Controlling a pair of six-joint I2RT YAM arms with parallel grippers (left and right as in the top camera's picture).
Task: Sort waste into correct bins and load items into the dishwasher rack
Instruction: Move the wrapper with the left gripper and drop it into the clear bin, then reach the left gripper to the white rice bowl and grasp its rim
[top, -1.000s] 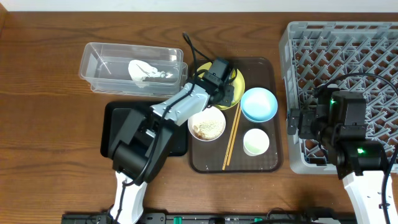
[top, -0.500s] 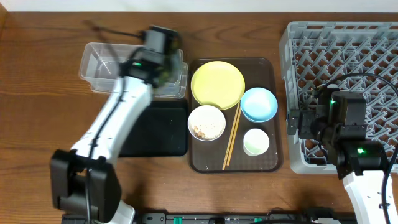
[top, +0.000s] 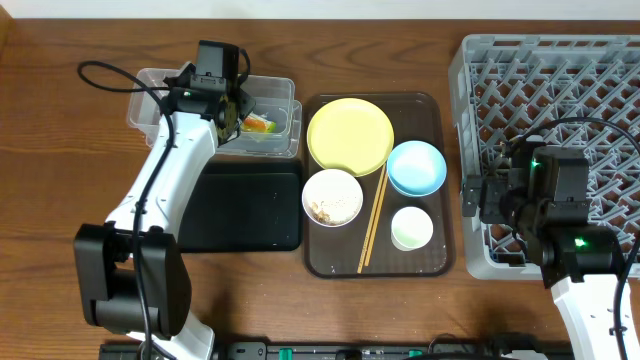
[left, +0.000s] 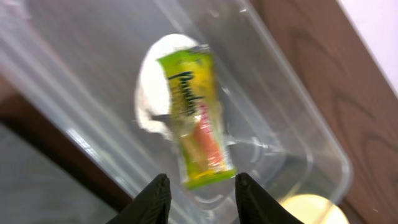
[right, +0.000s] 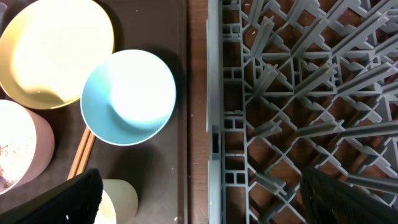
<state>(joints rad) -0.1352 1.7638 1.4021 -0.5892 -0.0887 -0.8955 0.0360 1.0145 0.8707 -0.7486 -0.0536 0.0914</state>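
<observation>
The white bowl still has food scraps in it. My left gripper should next move back from the clear tub and down onto the bowl's rim by the chopsticks (top: 360, 201).
The green-yellow-orange snack wrapper (left: 194, 118) lies on white paper (left: 152, 93) inside the clear tub (top: 150, 100). My left gripper (left: 200, 180) hovers just above it, jaws apart with nothing between them. In the overhead view the wrapper (top: 260, 124) shows beside the left gripper (top: 232, 105). My right gripper (right: 205, 186) is wide open over the near-left edge of the grey dishwasher rack (right: 298, 93), holding nothing. On the brown serving tray (top: 430, 110) sit the yellow plate (top: 350, 135), blue bowl (top: 416, 167), white bowl (top: 332, 197) with food scraps (top: 328, 207), small cup (top: 411, 228) and chopsticks (top: 373, 220).
The flat black tray (top: 250, 205) lies in front of the clear tub, left of the serving tray. The rack (top: 560, 90) fills the right side of the table. The left arm stretches from the front edge over the black tray's left part.
The left arm swung from the yellow plate over to the clear tub with the wrapper. Its jaws have opened and the wrapper now lies in the tub. The right arm has not moved.
</observation>
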